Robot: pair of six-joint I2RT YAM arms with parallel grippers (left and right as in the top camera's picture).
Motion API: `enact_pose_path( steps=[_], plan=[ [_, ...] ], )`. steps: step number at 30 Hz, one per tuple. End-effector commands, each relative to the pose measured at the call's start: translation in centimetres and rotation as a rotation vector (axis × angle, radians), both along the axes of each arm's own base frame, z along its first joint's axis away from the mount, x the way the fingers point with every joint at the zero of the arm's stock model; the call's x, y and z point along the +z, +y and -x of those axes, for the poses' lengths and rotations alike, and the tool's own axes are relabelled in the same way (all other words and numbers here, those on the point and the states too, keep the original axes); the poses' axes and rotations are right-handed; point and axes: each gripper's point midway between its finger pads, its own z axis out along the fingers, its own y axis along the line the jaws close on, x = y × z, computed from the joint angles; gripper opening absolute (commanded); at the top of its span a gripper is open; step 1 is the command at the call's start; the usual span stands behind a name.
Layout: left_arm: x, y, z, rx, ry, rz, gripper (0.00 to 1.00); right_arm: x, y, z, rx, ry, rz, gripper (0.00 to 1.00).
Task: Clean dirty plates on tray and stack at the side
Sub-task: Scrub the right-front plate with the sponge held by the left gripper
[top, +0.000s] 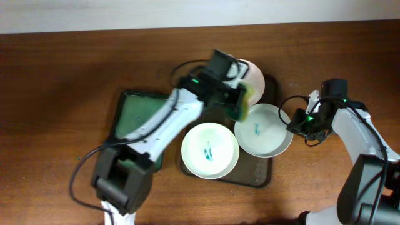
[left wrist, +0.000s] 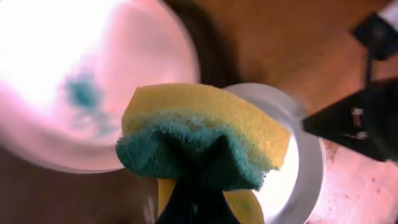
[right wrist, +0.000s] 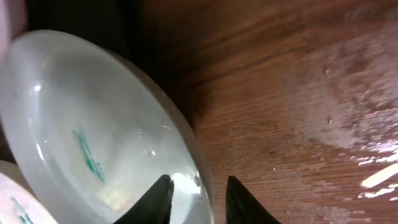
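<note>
The sponge in my left gripper wipes the plate's smear below next. It then goes left in the overhead view, across to the green board, and down for release.
A dark tray holds two white plates with teal smears, the left plate and the right plate. A third, pinkish plate lies behind them. My left gripper is shut on a yellow and green sponge and holds it above the back rim of the right plate. My right gripper is open and straddles the right plate's rim, one finger inside and one outside. It shows in the overhead view at that plate's right edge.
A green board lies left of the tray, under my left arm. A plate with a teal smear fills the upper left of the left wrist view. Bare wood table lies on both sides.
</note>
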Motion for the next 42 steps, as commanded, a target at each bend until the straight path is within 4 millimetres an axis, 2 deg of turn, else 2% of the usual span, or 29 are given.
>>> enact_pose_path(
  steps=[1,3,5,6,7,8,9,11,13,14,16,17,18,19,22,25,27,28,29,30,31,32,33,35,37,38,40,41,42],
  plan=[
    [-4.5,-4.6,2.7,-0.071,0.089,0.007,0.00,-1.8,0.0,0.6,-0.007,0.065,-0.008,0.17],
    [-7.0,-6.7,4.5,-0.083,0.168,0.025,0.00,-2.6,0.4,0.9,-0.004,0.088,-0.035,0.04],
    [-9.8,-8.2,5.7,-0.063,0.239,0.029,0.00,-2.5,0.7,0.9,-0.002,0.085,-0.055,0.04],
    [-12.1,-8.6,6.4,-0.077,0.270,0.016,0.00,-2.5,0.7,0.9,-0.002,0.086,-0.055,0.04],
    [-14.0,-7.7,5.8,-0.040,0.252,-0.052,0.00,-2.5,0.8,1.1,0.002,0.091,-0.056,0.04],
    [-15.0,-6.0,4.8,0.024,0.208,-0.137,0.00,-2.5,0.8,1.2,0.003,0.097,-0.057,0.04],
    [-15.6,-3.5,3.0,0.120,0.123,-0.271,0.00,-2.5,0.8,1.3,0.016,0.098,-0.056,0.04],
    [-14.4,0.5,0.6,0.220,-0.010,-0.491,0.00,-2.5,0.9,1.5,0.019,0.104,-0.057,0.04],
    [-12.7,2.1,-0.3,0.248,-0.065,-0.589,0.00,-2.5,0.9,1.8,0.019,0.118,-0.060,0.04],
    [-12.3,1.9,-0.5,0.250,-0.070,-0.582,0.00,-2.5,0.9,1.9,0.022,0.118,-0.060,0.04],
    [-12.8,-0.3,0.4,0.194,-0.002,-0.481,0.00,-2.6,0.8,1.9,0.033,0.117,-0.050,0.04],
    [-13.1,-3.0,1.7,0.117,0.081,-0.358,0.00,-2.6,0.7,1.9,0.033,0.117,-0.047,0.04],
    [-12.5,-8.4,5.3,-0.073,0.258,-0.095,0.00,-2.6,0.7,1.9,0.033,0.118,-0.046,0.04],
    [-11.3,-11.1,7.5,-0.189,0.327,0.042,0.00,-2.6,0.7,1.9,0.040,0.115,-0.046,0.04],
    [-10.7,-13.1,9.6,-0.257,0.333,0.082,0.00,-2.6,0.8,1.9,0.040,0.115,-0.046,0.04],
    [-10.9,-13.3,10.6,-0.272,0.342,0.069,0.00,-2.6,0.8,1.9,0.040,0.116,-0.046,0.04],
    [-12.6,-10.6,8.2,-0.160,0.300,-0.052,0.00,-2.6,0.8,1.9,0.039,0.115,-0.046,0.04],
    [-13.8,-8.0,6.3,-0.067,0.253,-0.166,0.00,-2.6,0.8,1.9,0.039,0.116,-0.046,0.04],
    [-14.9,-3.5,3.7,0.087,0.183,-0.354,0.00,-2.6,0.8,1.9,0.039,0.116,-0.046,0.04],
    [-14.9,-0.2,2.0,0.179,0.116,-0.490,0.00,-2.6,0.8,1.9,0.039,0.116,-0.046,0.04],
    [-14.4,1.9,1.0,0.229,0.067,-0.582,0.00,-2.6,0.8,1.9,0.039,0.116,-0.046,0.04],
    [-13.1,4.2,-0.3,0.287,-0.014,-0.694,0.00,-2.6,0.8,1.9,0.039,0.116,-0.046,0.04],
    [-11.5,4.5,-1.0,0.306,-0.047,-0.719,0.00,-2.6,0.8,1.9,0.039,0.116,-0.046,0.04],
    [-8.9,2.8,-0.9,0.283,-0.017,-0.642,0.00,-2.6,0.8,1.9,0.039,0.116,-0.046,0.04],
    [-3.7,1.2,-0.8,0.259,0.019,-0.504,0.00,-2.6,0.8,1.9,0.039,0.116,-0.046,0.04],
    [-0.3,1.9,-0.9,0.265,0.023,-0.453,0.00,-2.6,0.8,1.9,0.039,0.117,-0.046,0.04],
    [4.8,6.5,-1.2,0.303,0.014,-0.454,0.00,-2.6,0.8,1.9,0.039,0.116,-0.046,0.04],
    [5.9,8.9,-1.4,0.337,0.028,-0.465,0.00,-2.6,0.7,1.9,0.039,0.115,-0.046,0.04],
    [6.5,13.0,-1.8,0.399,0.059,-0.516,0.00,-2.6,0.8,1.9,0.039,0.115,-0.046,0.04]
  ],
)
